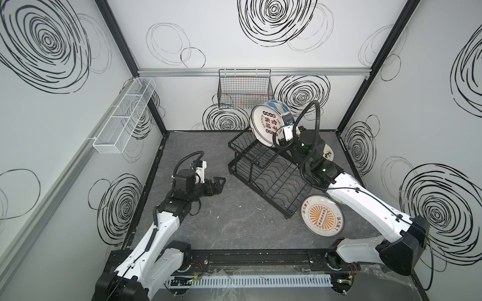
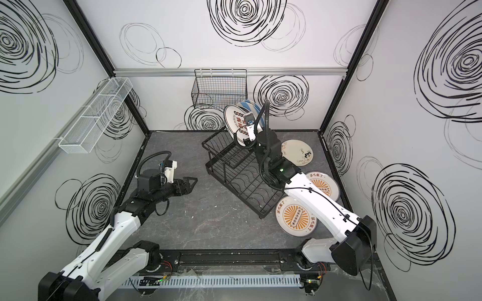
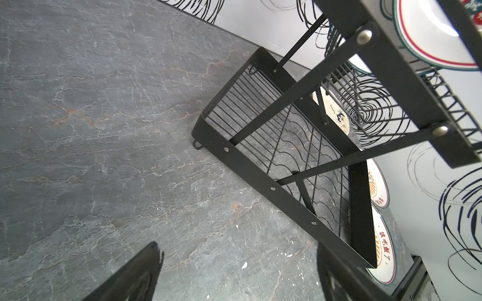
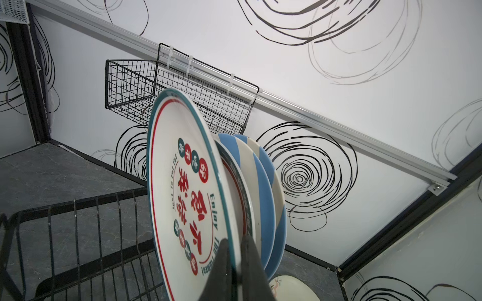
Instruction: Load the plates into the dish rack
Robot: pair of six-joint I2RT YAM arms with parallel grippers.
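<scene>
Slots in the slotted upper shelf (image 1: pixel 264 149) hold other plates upright. The white plate goes down toward it beside the standing plates next, and my right gripper lets go of the white plate's rim.
My right gripper (image 4: pixel 236 241) is shut on the rim of a white plate with red characters and a teal edge (image 4: pixel 187 187). It holds the plate (image 1: pixel 266 125) upright over the slotted upper shelf of the black dish rack (image 1: pixel 263 177), at its back end. Right behind it stand another teal-rimmed plate (image 4: pixel 242 187) and two blue-and-cream striped plates (image 4: pixel 263 198). My left gripper (image 1: pixel 220 182) hangs open and empty over the table, left of the rack (image 3: pixel 287 146). In both top views an orange sunburst plate (image 2: pixel 296 216) lies flat by the rack's near corner.
A second orange plate (image 2: pixel 324 186) and a cream plate (image 2: pixel 300 153) lie flat right of the rack, partly under my right arm. A black grid basket (image 1: pixel 245 88) hangs on the back wall above the held plate. A white mesh basket (image 1: pixel 125 117) lines the left wall.
</scene>
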